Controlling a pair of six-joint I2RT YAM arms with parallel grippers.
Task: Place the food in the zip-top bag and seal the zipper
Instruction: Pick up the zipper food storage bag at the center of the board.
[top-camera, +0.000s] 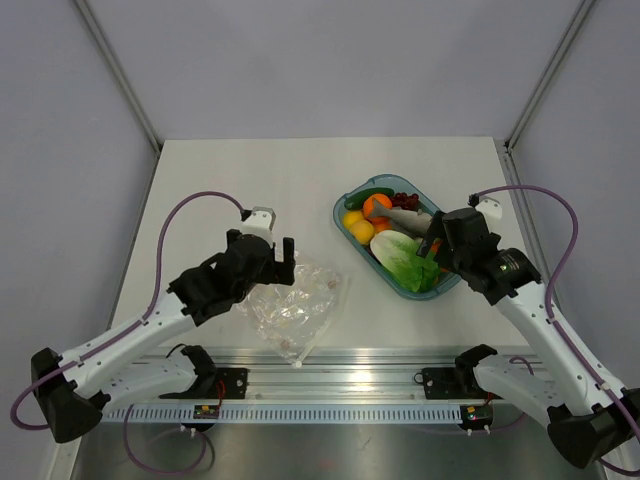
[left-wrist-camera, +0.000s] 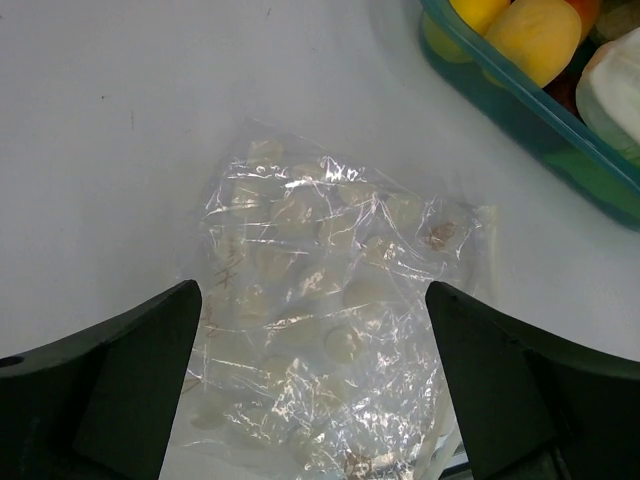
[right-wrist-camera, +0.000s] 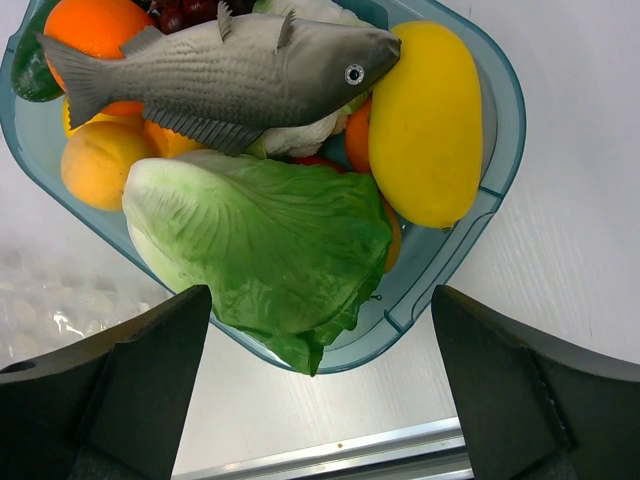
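Note:
Next I need to move my left gripper right in the top view, back and down astride the bag's tray-side edge (top-camera: 323, 324) (left-wrist-camera: 443, 436), since it lies flat below the gripper.
The clear crinkly zip-top bag (top-camera: 295, 305) lies flat on the table and looks empty; in the left wrist view the bag (left-wrist-camera: 330, 330) lies below the fingers. I cannot make out its zipper strip. My left gripper (top-camera: 283, 262) is open and empty just above the bag's left part (left-wrist-camera: 312, 330). The food lies in the teal tray (top-camera: 345, 228): green lettuce (right-wrist-camera: 260, 240), grey fish (right-wrist-camera: 230, 75), yellow lemon (right-wrist-camera: 425, 120), oranges (right-wrist-camera: 95, 25), dark grapes (right-wrist-camera: 180, 12), cucumber (right-wrist-camera: 30, 70). My right gripper (top-camera: 432, 248) is open and empty above the tray's near end (right-wrist-camera: 320, 330), over the lettuce tip.
The teal tray's rim (right-wrist-camera: 440, 260) runs around the food; its corner also shows in the left wrist view (left-wrist-camera: 510, 110). A metal rail (top-camera: 330, 380) runs along the table's near edge. Grey walls enclose the table on three sides.

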